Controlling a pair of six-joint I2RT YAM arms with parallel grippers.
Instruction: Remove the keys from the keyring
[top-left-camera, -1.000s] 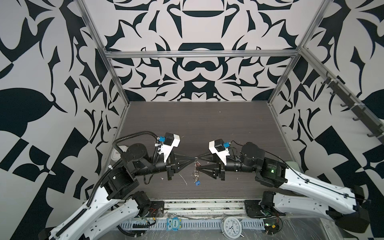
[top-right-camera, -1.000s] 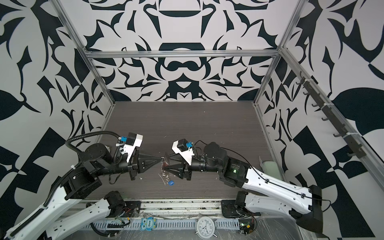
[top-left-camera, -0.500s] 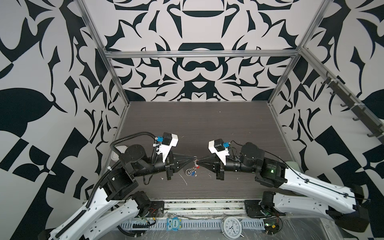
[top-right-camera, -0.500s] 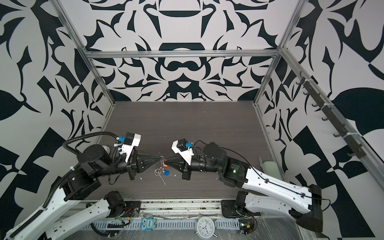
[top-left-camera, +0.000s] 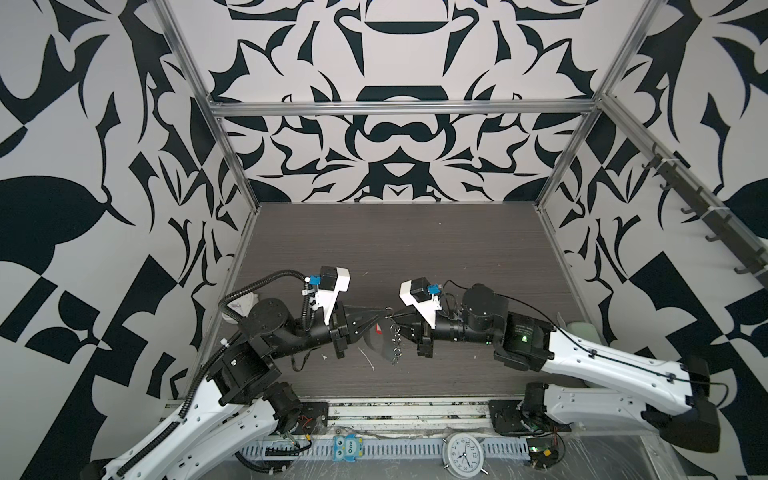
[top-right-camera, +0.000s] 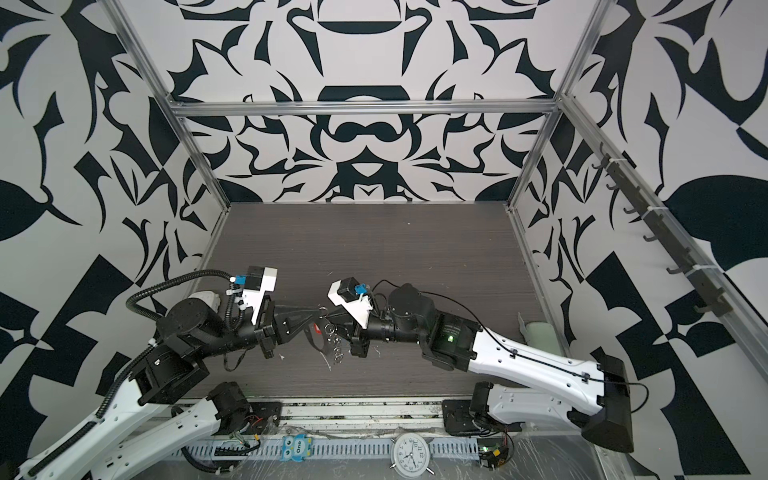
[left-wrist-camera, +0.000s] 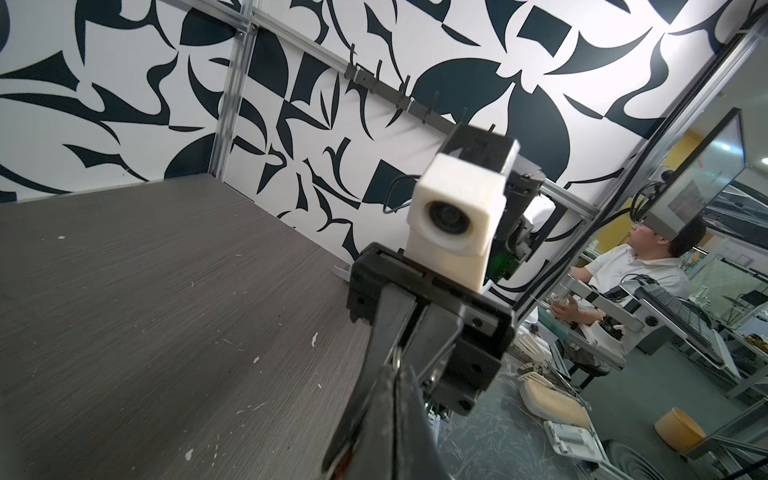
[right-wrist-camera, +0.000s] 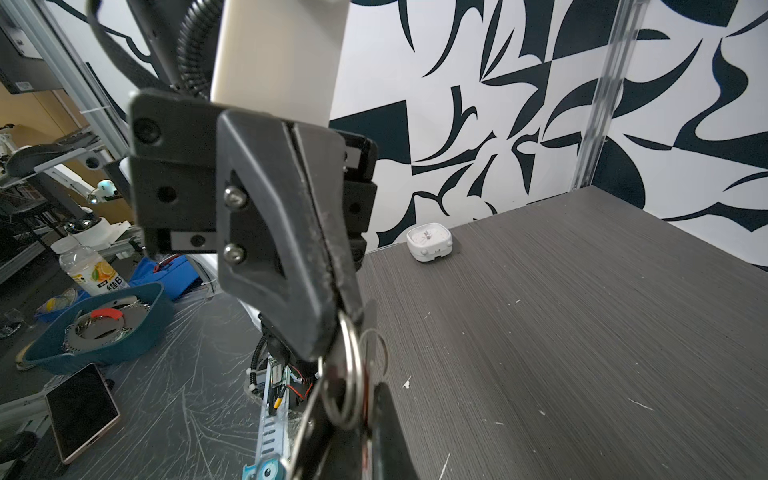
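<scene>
The middle of the tabletop is free, so my right gripper should next clear the keyring, tip down, lower and release the red-tagged key there.
In both top views the keyring (top-left-camera: 381, 347) (top-right-camera: 319, 341), a grey strap loop with silver clips (top-left-camera: 397, 338), hangs between the two grippers above the table. A red-orange tag (top-left-camera: 379, 329) of the keys shows against the strap; the blue tag is hidden. My left gripper (top-left-camera: 380, 318) (top-right-camera: 316, 316) (left-wrist-camera: 399, 374) is shut on the top of the keyring. My right gripper (top-left-camera: 399, 322) (top-right-camera: 334, 322) (right-wrist-camera: 357, 415) faces it tip to tip, shut on the red-tagged key. A split ring (right-wrist-camera: 349, 374) sticks out from between its fingers.
A small white box-like gadget (right-wrist-camera: 429, 243) stands at the table's left edge behind the left arm. An alarm clock (top-left-camera: 461, 451) and a blue owl toy (top-left-camera: 348, 446) lie on the front rail. A hook rail (top-left-camera: 706, 208) lines the right wall.
The right gripper moved in toward the left one and went from open to shut on the hanging bundle. The dangling keys rose, and the blue tag went out of sight.
</scene>
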